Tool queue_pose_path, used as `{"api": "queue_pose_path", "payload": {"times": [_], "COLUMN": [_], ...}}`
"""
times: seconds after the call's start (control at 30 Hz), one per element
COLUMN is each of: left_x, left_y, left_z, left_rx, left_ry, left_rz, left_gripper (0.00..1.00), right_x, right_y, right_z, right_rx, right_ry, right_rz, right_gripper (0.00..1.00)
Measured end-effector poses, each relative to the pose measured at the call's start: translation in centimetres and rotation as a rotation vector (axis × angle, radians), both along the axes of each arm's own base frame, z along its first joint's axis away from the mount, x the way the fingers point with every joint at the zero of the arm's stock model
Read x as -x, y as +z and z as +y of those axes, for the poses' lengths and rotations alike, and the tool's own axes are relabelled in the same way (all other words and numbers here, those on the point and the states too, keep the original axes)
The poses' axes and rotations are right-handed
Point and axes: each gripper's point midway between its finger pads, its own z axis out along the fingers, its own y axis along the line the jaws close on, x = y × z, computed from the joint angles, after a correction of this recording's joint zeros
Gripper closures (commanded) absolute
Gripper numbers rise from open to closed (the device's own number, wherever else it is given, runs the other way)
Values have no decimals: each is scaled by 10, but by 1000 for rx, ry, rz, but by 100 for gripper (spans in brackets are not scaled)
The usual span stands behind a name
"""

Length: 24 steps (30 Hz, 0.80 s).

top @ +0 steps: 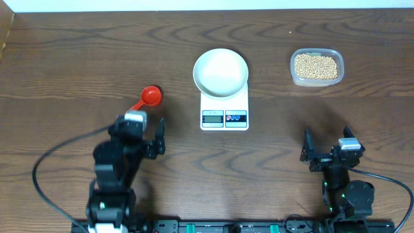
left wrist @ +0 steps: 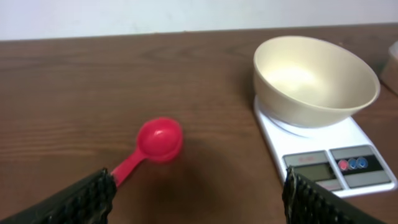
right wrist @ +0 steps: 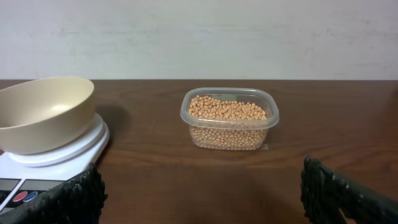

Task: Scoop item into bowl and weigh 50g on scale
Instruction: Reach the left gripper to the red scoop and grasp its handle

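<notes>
I will move my left gripper outward first and then tilt it down, so that it gets onto the rim's side away from the scale (top: 224,110) on the red scoop's cup.
The off-white bowl (top: 220,71) sits empty on the white scale (top: 224,110) at the table's middle; both also show in the left wrist view, bowl (left wrist: 314,81) on scale (left wrist: 329,155). Tan beans (top: 315,66) fill a clear plastic tub (top: 316,81) at the back right, also in the right wrist view (right wrist: 229,118). A red scoop (top: 151,97) lies left of the scale. My left gripper (top: 143,133) is open and empty just in front of the scoop's handle (left wrist: 127,167). My right gripper (top: 328,150) is open and empty, in front of the tub.
Dark wooden table (top: 77,58) with a pale wall behind it. A black cable (top: 48,162) loops out beside the left arm. The scale's display and buttons (left wrist: 351,165) face the front edge.
</notes>
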Motion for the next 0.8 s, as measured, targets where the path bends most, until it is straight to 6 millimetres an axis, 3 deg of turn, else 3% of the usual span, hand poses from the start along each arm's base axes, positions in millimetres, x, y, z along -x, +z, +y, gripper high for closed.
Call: {"api": "queue_pose_path", "payload": {"times": [0.4,0.57,0.8], "left_x": [-71,-111,-132], "left_y": [0,-12,-42], "left_z": [-20,-6,19], "left_rx": [41,66,40], "left_ry": [-166,-215,-178], "left_rz": [457,517,536], "left_gripper": [12,12,12], "right_x": [0,0,0], "right_y": [0,0,0], "right_z": [0,0,0], "right_rx": [0,0,0], "right_ry": [0,0,0], "right_rz": [0,0,0], "right_gripper": [1,1,1]}}
